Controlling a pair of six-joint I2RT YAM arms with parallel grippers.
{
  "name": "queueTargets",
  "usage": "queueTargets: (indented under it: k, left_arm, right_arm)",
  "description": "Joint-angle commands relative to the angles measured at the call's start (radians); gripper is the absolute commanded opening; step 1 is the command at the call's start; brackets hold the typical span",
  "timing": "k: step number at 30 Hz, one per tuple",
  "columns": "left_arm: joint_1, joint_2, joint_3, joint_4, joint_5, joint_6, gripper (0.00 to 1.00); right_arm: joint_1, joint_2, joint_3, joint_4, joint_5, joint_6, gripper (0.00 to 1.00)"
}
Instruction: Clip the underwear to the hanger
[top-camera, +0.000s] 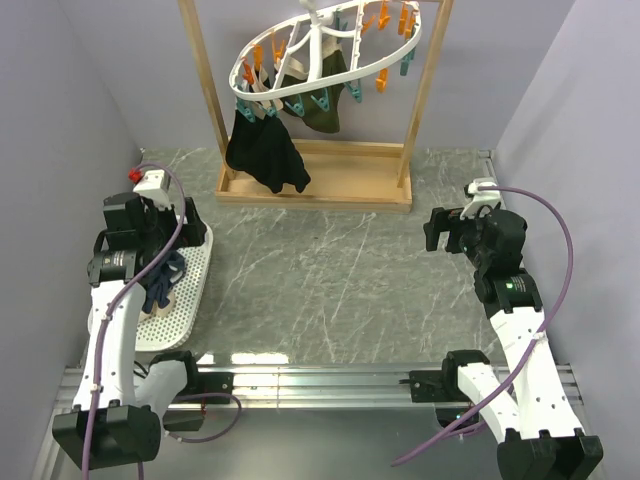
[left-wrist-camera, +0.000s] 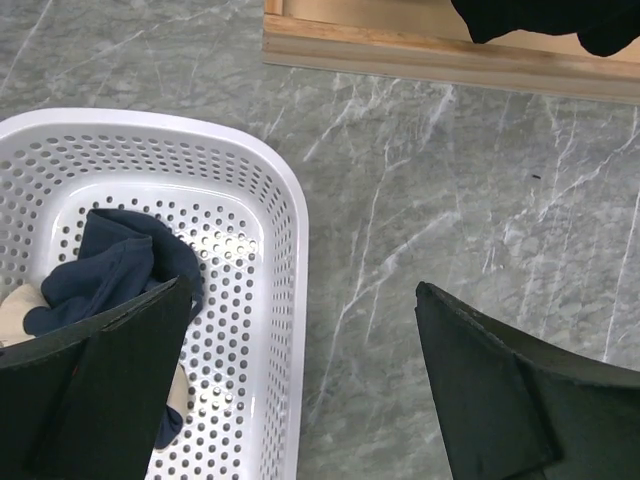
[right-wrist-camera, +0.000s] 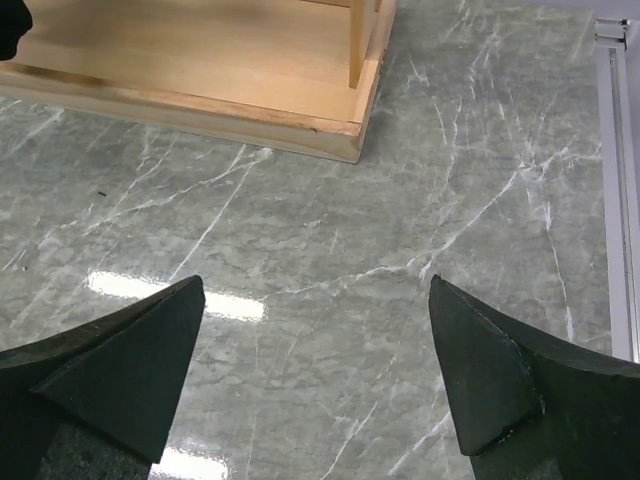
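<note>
My left gripper straddles the basket's rim, so it shifts left in the top view next and goes down into the basket onto the underwear's navy folds (top-camera: 164, 281) (left-wrist-camera: 124, 270).
The underwear (left-wrist-camera: 112, 268), navy with a pale beige band, lies crumpled in a white perforated basket (left-wrist-camera: 290, 200) at the table's left; it also shows in the top view (top-camera: 160, 290). My left gripper (left-wrist-camera: 302, 290) is open and empty, straddling the basket's right rim above the underwear; in the top view it (top-camera: 180, 240) is over the basket (top-camera: 195, 285). The hanger (top-camera: 320, 50), a white oval ring with orange and teal pegs, hangs tilted at the back. My right gripper (right-wrist-camera: 316, 282) is open and empty above bare table, at the right in the top view (top-camera: 437, 229).
A tall wooden frame stand (top-camera: 320, 180) holds the hanger; its base tray shows in both wrist views (left-wrist-camera: 400, 55) (right-wrist-camera: 200, 70). A dark garment (top-camera: 265, 150) and an olive-green garment (top-camera: 322, 105) hang from pegs. A metal rail (right-wrist-camera: 612, 150) runs along the table's right edge.
</note>
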Motion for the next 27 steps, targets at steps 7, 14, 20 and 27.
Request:
queueTargets:
  k: [7,14,20,27]
  left_arm:
    - [0.044,0.184,0.192,-0.211,-0.142,0.156,0.99]
    - [0.189,0.222,0.169,-0.277,-0.114,0.293,0.99]
    - [0.323,0.299,0.080,-0.197,-0.166,0.344,0.94]
    - [0.346,0.452,0.054,-0.077,-0.182,0.238,0.78]
  right_arm:
    - [-0.004,0.000,0.022,0.003,-0.024,-0.034,1.00]
    - [-0.004,0.055,0.051,-0.063,-0.091,-0.054,1.00]
    - [-0.005,0.100,0.082,-0.096,-0.128,-0.058,1.00]
    - [-0.004,0.120,0.095,-0.103,-0.140,-0.058,1.00]
